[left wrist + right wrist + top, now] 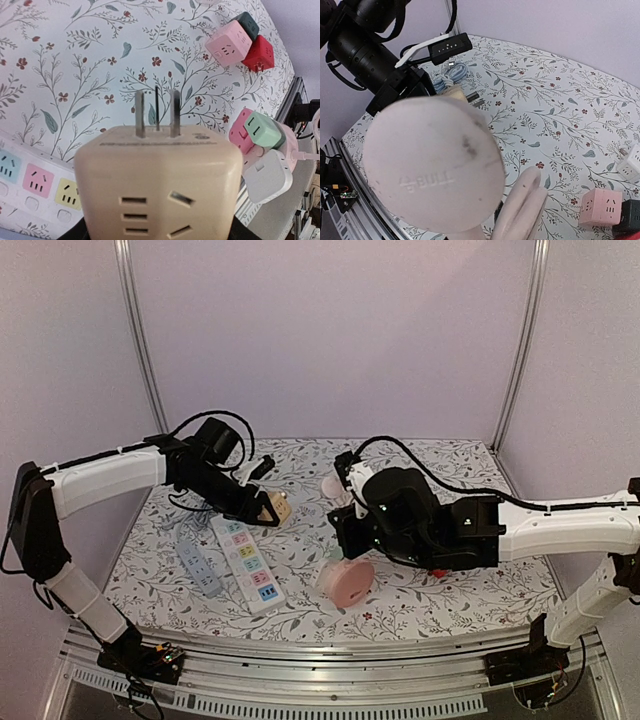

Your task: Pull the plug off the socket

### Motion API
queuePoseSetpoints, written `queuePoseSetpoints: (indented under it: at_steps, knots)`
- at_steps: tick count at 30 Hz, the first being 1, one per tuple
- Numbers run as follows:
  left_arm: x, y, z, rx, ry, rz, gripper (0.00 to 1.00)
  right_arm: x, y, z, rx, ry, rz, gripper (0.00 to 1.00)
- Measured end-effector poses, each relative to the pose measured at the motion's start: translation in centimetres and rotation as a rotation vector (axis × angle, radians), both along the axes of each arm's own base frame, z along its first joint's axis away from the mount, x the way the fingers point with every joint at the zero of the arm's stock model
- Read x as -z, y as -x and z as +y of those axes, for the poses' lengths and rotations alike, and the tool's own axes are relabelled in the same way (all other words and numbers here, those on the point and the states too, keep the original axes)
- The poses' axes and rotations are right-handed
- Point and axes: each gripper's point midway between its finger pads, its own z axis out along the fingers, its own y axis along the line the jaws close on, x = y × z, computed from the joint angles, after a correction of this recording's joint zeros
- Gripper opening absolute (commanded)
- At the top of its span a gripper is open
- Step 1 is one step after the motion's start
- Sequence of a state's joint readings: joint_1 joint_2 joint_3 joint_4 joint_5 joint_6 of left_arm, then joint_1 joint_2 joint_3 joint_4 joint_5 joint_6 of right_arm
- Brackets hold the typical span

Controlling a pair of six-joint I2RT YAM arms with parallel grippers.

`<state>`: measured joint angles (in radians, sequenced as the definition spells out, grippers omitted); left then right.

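Note:
I will next lower the beige cube plug with my left gripper to the open floral cloth beside the white power strip.
My left gripper [262, 508] is shut on a beige cube plug [279, 508], held above the table. In the left wrist view the beige cube plug [157, 185] fills the frame and its metal prongs [156, 114] stick out bare in the air. My right gripper [347, 543] is shut on a round pink socket [349, 580], held tilted. In the right wrist view the pink socket's underside [432, 170] hides my fingers, and its pink cable [520, 210] hangs beside it. In the left wrist view the pink socket [240, 132] carries a green cube [264, 131] and a white cube [267, 177].
A white power strip [248, 562] with coloured outlets and a grey strip [198, 562] lie at the front left. Pink [228, 44], dark green [248, 25] and red [259, 54] cubes sit on the floral cloth. The frame rail runs along the near edge [300, 650].

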<state>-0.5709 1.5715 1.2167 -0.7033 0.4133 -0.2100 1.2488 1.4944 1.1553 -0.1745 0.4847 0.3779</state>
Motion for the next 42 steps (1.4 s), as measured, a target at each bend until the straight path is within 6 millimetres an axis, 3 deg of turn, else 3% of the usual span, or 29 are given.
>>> queuePoseSetpoints:
  at_steps: [6, 10, 16, 20, 25, 29, 38, 42]
  knots:
    - [-0.4, 0.3, -0.4, 0.017, 0.041, 0.020, 0.00, 0.4, 0.1, -0.2, 0.001, 0.020, 0.008, 0.00]
    - [-0.1, 0.0, -0.1, 0.002, 0.024, 0.015, 0.10, 0.6, 0.1, -0.4, 0.005, 0.027, 0.010, 0.00]
    - [3.2, -0.6, 0.4, -0.021, -0.057, 0.067, 0.16, 0.6, 0.1, -0.4, 0.004, 0.028, 0.010, 0.00]
    - [6.0, -0.5, 0.7, -0.027, -0.111, 0.132, 0.33, 0.6, 0.1, -0.3, 0.004, 0.027, 0.009, 0.00]
    - [7.7, -0.5, 0.9, -0.031, -0.141, 0.175, 0.67, 0.8, 0.1, -0.4, 0.003, 0.030, 0.007, 0.00]
    - [7.4, -1.2, 1.1, -0.045, -0.135, 0.170, 0.88, 1.2, 0.0, -0.6, 0.010, 0.040, 0.003, 0.00]
    - [6.3, -2.2, 1.4, -0.068, -0.118, 0.134, 0.97, 2.0, -1.1, -0.8, 0.045, 0.062, -0.011, 0.00]
    - [3.7, -2.3, 1.0, -0.067, -0.055, 0.071, 0.97, 2.2, -1.9, -1.0, 0.064, 0.067, -0.009, 0.00]
